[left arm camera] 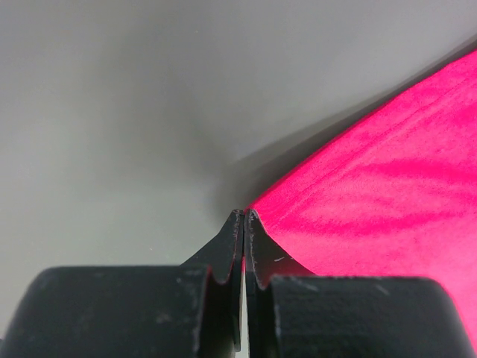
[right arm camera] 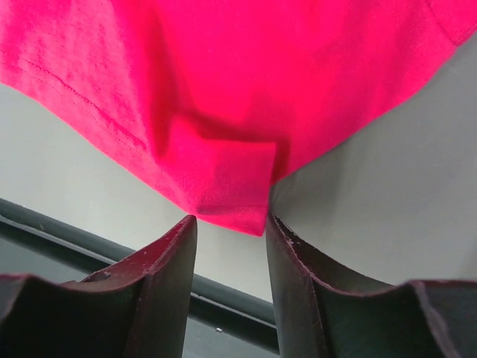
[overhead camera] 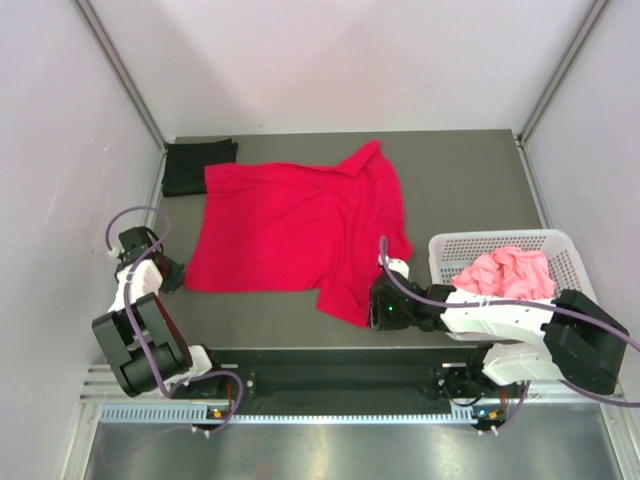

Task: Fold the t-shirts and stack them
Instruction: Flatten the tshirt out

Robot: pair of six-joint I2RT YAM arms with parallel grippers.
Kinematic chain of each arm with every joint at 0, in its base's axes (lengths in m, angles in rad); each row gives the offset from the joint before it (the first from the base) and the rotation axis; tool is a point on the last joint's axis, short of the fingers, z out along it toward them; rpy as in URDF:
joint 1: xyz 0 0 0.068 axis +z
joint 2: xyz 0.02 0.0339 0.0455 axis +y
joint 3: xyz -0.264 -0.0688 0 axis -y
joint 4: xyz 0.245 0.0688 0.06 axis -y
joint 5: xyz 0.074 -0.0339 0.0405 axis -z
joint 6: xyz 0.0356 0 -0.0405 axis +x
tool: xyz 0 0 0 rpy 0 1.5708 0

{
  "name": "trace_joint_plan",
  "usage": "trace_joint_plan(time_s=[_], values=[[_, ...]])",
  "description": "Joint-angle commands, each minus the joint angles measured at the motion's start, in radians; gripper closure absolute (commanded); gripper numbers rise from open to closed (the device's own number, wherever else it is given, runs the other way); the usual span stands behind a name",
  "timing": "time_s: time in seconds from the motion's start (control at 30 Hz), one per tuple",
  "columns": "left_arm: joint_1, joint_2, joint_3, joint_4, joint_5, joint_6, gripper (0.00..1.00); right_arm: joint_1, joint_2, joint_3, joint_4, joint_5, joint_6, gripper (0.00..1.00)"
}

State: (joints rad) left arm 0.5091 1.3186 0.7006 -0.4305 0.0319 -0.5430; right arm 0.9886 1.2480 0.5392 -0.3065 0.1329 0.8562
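Observation:
The flap of the red t-shirt's folded corner reaches between my right gripper's open fingers, so I will next ease them a little farther onto the corner and close there.
A bright red t-shirt (overhead camera: 300, 230) lies spread out on the dark table. My left gripper (overhead camera: 176, 276) is at the shirt's near left corner. In the left wrist view its jaws (left arm camera: 244, 214) are shut, with a sliver of the red cloth (left arm camera: 387, 171) pinched between them. My right gripper (overhead camera: 372, 310) is at the shirt's near right corner. In the right wrist view it is open (right arm camera: 231, 221), and the folded red corner (right arm camera: 223, 186) lies just ahead of the fingertips. A folded black t-shirt (overhead camera: 198, 165) lies at the back left. A salmon pink t-shirt (overhead camera: 505, 272) is bunched in the basket.
A white lattice basket (overhead camera: 500, 238) stands at the right side of the table, next to the right arm. The table's front edge and a dark rail (right arm camera: 89, 250) run just under the right gripper. Walls enclose the table on three sides.

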Motion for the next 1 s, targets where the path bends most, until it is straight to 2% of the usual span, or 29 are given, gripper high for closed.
trace_joint_plan(time_s=[0.0,0.33,0.53,0.73,0.83,0.87,0.9,0.97], values=[[0.006,0.007,0.039,-0.001,-0.016,0.017,1.0,-0.011,-0.015,0.021,0.006,0.036,-0.028,0.57],[0.008,0.004,0.02,0.007,-0.017,0.009,1.0,-0.102,0.011,-0.028,0.139,-0.047,-0.086,0.56],[0.006,-0.007,0.019,0.003,-0.023,0.003,1.0,-0.108,-0.034,-0.057,0.227,-0.166,-0.074,0.64],[0.008,-0.013,0.017,0.006,-0.021,-0.006,1.0,-0.129,-0.119,-0.159,0.325,-0.197,0.021,0.69],[0.008,-0.013,0.013,0.006,-0.023,-0.008,1.0,-0.168,-0.111,-0.189,0.366,-0.211,0.038,0.8],[0.006,-0.012,0.014,0.007,-0.021,-0.008,1.0,-0.18,-0.108,-0.191,0.368,-0.21,0.026,0.91],[0.006,-0.01,0.013,0.007,-0.021,-0.008,1.0,-0.182,-0.105,-0.186,0.363,-0.207,0.017,0.96],[0.006,-0.012,0.011,0.009,-0.023,-0.008,1.0,-0.195,-0.105,-0.177,0.348,-0.188,0.0,1.0]])
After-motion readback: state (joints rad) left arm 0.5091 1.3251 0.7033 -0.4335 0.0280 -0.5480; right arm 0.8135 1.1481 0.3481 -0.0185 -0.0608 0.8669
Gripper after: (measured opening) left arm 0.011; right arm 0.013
